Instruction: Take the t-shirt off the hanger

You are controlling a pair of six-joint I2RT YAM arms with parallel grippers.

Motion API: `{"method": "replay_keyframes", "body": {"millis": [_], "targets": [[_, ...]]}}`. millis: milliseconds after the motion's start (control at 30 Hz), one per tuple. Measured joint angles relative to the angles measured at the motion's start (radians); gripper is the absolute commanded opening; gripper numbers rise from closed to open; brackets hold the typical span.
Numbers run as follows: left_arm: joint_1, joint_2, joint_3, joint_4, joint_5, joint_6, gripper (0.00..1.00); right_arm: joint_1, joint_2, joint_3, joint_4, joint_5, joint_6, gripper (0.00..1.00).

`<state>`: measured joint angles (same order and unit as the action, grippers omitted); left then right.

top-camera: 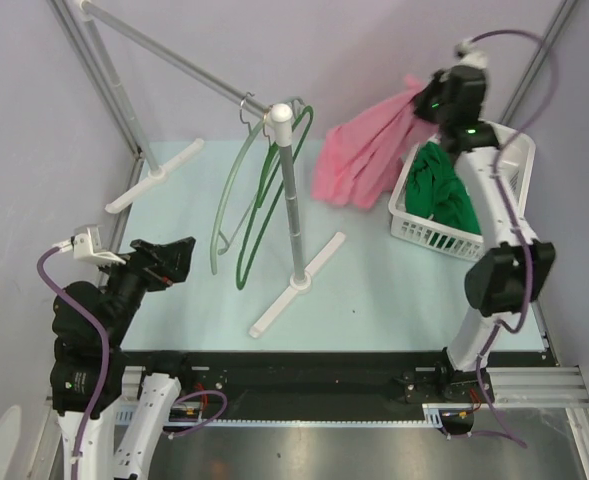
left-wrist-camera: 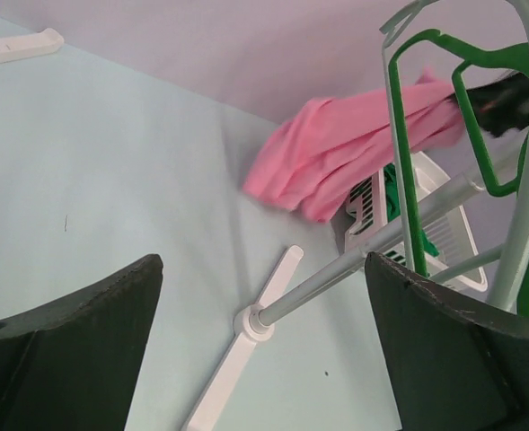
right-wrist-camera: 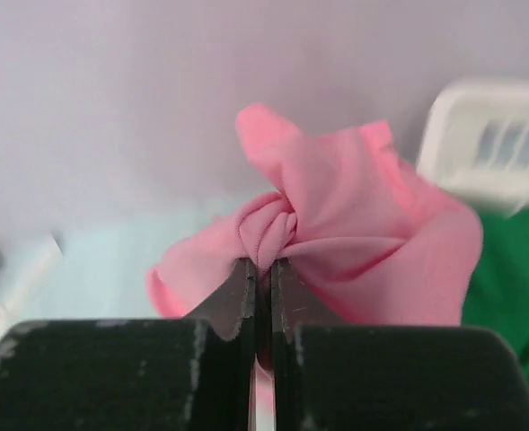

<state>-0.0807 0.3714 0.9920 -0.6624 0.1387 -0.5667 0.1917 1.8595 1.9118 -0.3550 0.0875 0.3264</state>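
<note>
The white basket [right-wrist-camera: 499, 148] is below my right gripper and to its right in the top view. My right gripper will move right and down and release the t-shirt there.
My right gripper [top-camera: 421, 97] is shut on a bunched fold of the pink t-shirt [top-camera: 362, 152] and holds it raised at the back, left of the white basket; the cloth hangs down to the table. In the right wrist view the fold [right-wrist-camera: 266, 232] sits pinched between the closed fingers [right-wrist-camera: 262, 269]. Two bare green hangers [top-camera: 264, 190] hang from the white rack [top-camera: 292, 200], clear of the shirt. My left gripper [top-camera: 179, 257] is open and empty, raised at the left, pointing toward the rack. In the left wrist view the shirt [left-wrist-camera: 345, 153] lies beyond the rack pole.
A white basket [top-camera: 426, 228] at the right holds a green garment [top-camera: 444, 185]. The rack's white feet [top-camera: 296, 285] spread across the middle of the table, another foot [top-camera: 154, 175] at the left. Metal frame poles [top-camera: 99, 70] stand at the back left.
</note>
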Motion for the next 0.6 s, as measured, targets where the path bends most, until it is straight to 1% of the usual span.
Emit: {"method": "replay_keyframes", "body": {"millis": [67,200,333,433,500,600], "targets": [[0.0,0.002,0.002,-0.001,0.004,0.0,0.99,-0.098,-0.078,0.022,0.049,-0.05,0.05,0.0],[0.0,0.009,0.012,-0.005,0.007,0.001,0.99,-0.252,-0.237,0.027,0.166,-0.139,0.161,0.0],[0.0,0.011,0.013,-0.006,0.021,0.001,0.99,-0.404,-0.351,0.027,0.264,-0.209,0.267,0.0],[0.0,0.016,0.013,-0.006,0.025,0.0,0.99,-0.545,-0.425,0.023,0.32,-0.253,0.344,0.0],[0.0,0.019,0.013,-0.006,0.027,0.0,0.99,-0.616,-0.467,0.008,0.343,-0.273,0.38,0.0],[0.0,0.022,0.013,-0.006,0.033,0.0,0.99,-0.686,-0.535,-0.043,0.373,-0.303,0.412,0.0]]}}
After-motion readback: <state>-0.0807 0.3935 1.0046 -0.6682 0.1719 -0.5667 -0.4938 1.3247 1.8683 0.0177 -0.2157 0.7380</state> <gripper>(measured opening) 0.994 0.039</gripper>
